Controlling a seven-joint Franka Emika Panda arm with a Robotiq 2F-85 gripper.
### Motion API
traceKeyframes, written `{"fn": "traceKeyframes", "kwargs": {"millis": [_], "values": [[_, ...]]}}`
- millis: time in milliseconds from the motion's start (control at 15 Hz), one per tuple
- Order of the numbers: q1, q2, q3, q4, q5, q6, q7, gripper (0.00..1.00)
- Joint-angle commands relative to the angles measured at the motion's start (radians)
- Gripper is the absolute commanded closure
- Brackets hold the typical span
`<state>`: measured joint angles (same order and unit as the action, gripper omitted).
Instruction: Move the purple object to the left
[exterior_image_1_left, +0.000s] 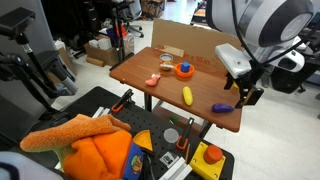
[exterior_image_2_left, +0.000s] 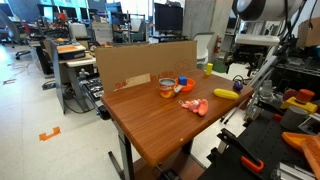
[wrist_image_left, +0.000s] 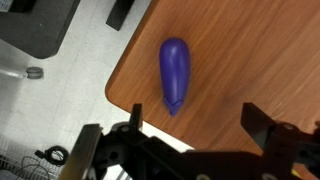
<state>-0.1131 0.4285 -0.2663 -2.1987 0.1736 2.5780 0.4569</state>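
Note:
The purple toy has its body (exterior_image_1_left: 225, 107) (wrist_image_left: 175, 75) below and just beyond the fingers, so my gripper will go down until the fingers are on both sides of the toy's body, and then it will close.
The purple object (wrist_image_left: 175, 72) is a small eggplant-like toy lying on the wooden table (wrist_image_left: 260, 60) close to its corner. In an exterior view it lies near the table's front right corner (exterior_image_1_left: 221, 107). I can make it out in the exterior view where the arm stands at the table's far side. My gripper (wrist_image_left: 192, 122) is open and empty, a little above the table, with the toy's pointed end just beyond the gap between the fingers. In an exterior view the gripper (exterior_image_1_left: 243, 93) hovers right beside the toy.
A yellow banana-shaped toy (exterior_image_1_left: 187, 95), an orange bowl (exterior_image_1_left: 184, 71) and a pink toy (exterior_image_1_left: 153, 81) lie on the table. A cardboard wall (exterior_image_2_left: 140, 62) stands along one edge. The floor drops off beyond the table edge (wrist_image_left: 122, 70). Orange cloth and tools lie in the foreground (exterior_image_1_left: 95, 145).

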Motion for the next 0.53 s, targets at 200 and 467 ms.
{"fn": "traceKeyframes", "kwargs": {"millis": [200, 467], "values": [[0.045, 0.093, -0.033, 0.041, -0.063, -0.021, 0.097, 0.00], [0.058, 0.121, -0.033, 0.040, -0.062, -0.012, 0.095, 0.00]]}}
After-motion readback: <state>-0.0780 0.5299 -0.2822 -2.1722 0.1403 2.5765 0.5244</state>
